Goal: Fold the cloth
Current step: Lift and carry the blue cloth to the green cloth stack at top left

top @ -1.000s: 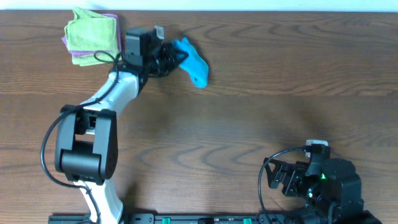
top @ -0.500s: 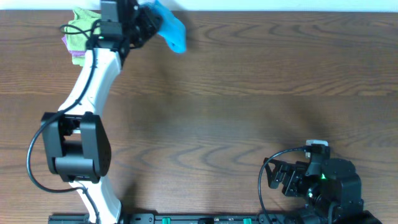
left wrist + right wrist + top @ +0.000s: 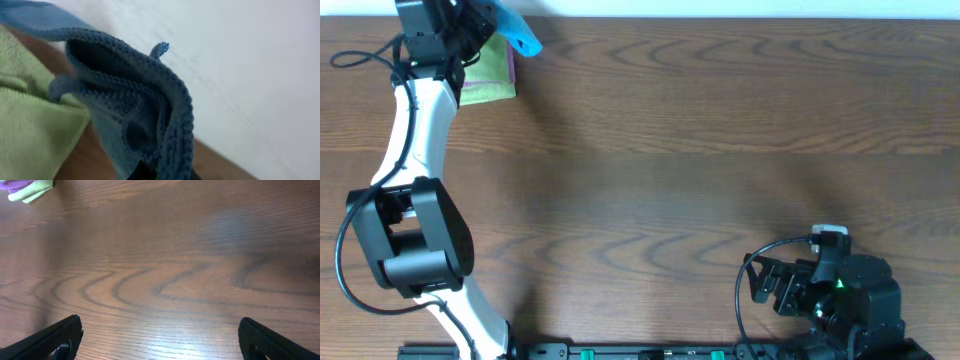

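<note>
The sky-blue cloth hangs past the lime-green cloth's edge, so I will move my left gripper down and farther over that folded stack, then let go of the fold.
The sky-blue cloth hangs bunched from my left gripper at the table's far left corner, above the right edge of the lime-green folded cloth. In the left wrist view the blue cloth takes up the middle, folded over itself, with my gripper shut on its lower edge. My right gripper is open and empty, high above bare wood at the near right; in the overhead view it sits at the front right.
The lime-green folded cloth lies on a purple folded cloth at the far left, also seen in the left wrist view and the right wrist view. A white wall lies behind the table's far edge.
My left arm has swung left along the far edge, carrying the blue cloth from the middle-left to above the green and purple stack. The right arm has not moved.
</note>
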Controlling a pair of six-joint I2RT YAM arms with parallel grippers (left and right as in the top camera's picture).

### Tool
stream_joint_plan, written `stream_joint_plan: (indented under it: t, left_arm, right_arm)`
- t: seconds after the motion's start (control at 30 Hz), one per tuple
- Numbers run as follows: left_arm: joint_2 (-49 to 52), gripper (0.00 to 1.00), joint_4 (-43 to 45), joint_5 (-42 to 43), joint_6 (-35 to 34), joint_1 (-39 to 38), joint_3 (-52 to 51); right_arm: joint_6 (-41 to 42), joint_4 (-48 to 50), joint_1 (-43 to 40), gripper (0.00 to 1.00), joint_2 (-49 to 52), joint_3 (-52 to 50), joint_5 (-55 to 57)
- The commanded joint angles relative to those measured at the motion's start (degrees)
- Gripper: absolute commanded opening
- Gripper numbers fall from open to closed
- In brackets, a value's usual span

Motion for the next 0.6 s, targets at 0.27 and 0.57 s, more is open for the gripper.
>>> stream_joint_plan:
  t: [0.27,0.57]
  left_arm:
    - [4.7,0.06,3.7,-2.7,3.0,0.2,2.1]
    - [9.5,0.06,4.7,-1.6,3.0,2.2,6.0]
  right_arm:
    - [0.6,0.1,-0.5,0.99,-0.1,-0.2,-0.2]
    - [0.6,0.1,-0.5,0.99,-0.1,-0.2,-0.2]
